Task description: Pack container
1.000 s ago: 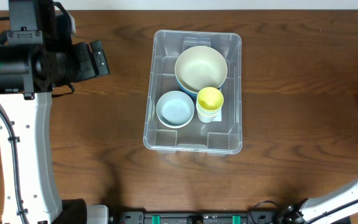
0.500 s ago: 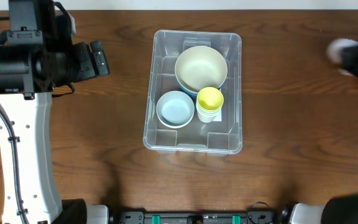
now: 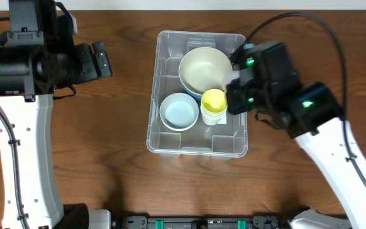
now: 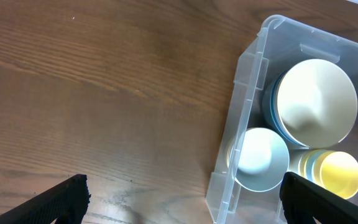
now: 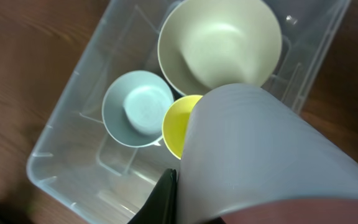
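Note:
My right gripper carries the pale pink cup [image 5: 260,155] toward the yellow stack and down into the open, empty top yellow cup next.
The clear plastic container [image 3: 196,149] stands at the table's middle. It holds a large cream bowl [image 3: 205,69], a small light blue bowl [image 3: 179,111] and a stack of cups with a yellow one on top [image 3: 214,105]. My right gripper [image 3: 237,89] hovers over the container's right side, shut on a pale pink cup [image 5: 260,155]. That cup covers the lower right of the right wrist view and hangs beside the yellow cups [image 5: 178,124]. My left gripper [image 4: 182,202] is open and empty above the table, left of the container [image 4: 244,99].
Bare brown wood lies all round the container. The left arm [image 3: 24,63] stands at the far left, and the right arm's white link [image 3: 342,159] crosses the lower right.
My right arm has swept in from the far right edge to above the container's right side, carrying the pale cup. The left arm has not moved.

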Tool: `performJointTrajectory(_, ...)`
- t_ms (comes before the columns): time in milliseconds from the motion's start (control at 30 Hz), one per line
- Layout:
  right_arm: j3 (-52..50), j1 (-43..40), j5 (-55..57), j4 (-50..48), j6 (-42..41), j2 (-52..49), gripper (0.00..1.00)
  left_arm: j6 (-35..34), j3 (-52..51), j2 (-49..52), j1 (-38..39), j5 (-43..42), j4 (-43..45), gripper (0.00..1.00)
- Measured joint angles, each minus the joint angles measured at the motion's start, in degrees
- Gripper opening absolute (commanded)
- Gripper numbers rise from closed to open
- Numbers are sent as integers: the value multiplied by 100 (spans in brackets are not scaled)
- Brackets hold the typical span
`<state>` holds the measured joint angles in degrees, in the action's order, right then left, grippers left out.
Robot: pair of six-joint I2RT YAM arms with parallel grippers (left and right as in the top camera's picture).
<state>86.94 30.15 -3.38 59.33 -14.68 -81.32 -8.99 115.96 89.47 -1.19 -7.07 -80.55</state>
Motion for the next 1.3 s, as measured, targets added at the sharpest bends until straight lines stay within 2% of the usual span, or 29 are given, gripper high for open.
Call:
performJointTrajectory(200,0,240,212,87,-24,-588,1,0,0,0,0,0,-2,98)
performJointTrajectory(500,0,317,-197,92,-22,-1333,1,0,0,0,0,0,0,98)
performJointTrajectory(600,0,348,-223,90,-28,-1392,44,0,0,0,0,0,-2,98)
performJointTrajectory(633,0,367,-221,81,-9,-1392,49,0,0,0,0,0,-2,98)
performJointTrajectory(700,0,389,-219,48,13,-1388,52,0,0,0,0,0,0,98)
performJointTrajectory(733,2,391,-208,42,15,-1388,58,0,0,0,0,0,0,98)
performJointTrajectory(933,142,365,514,63,15,-1185,80,0,0,0,0,0,0,98)
performJointTrajectory(1133,363,81,1331,-262,44,-293,99,0,0,0,0,0,0,98)
performJointTrajectory(1300,426,2,1585,-568,61,542,99,0,0,0,0,0,0,98)
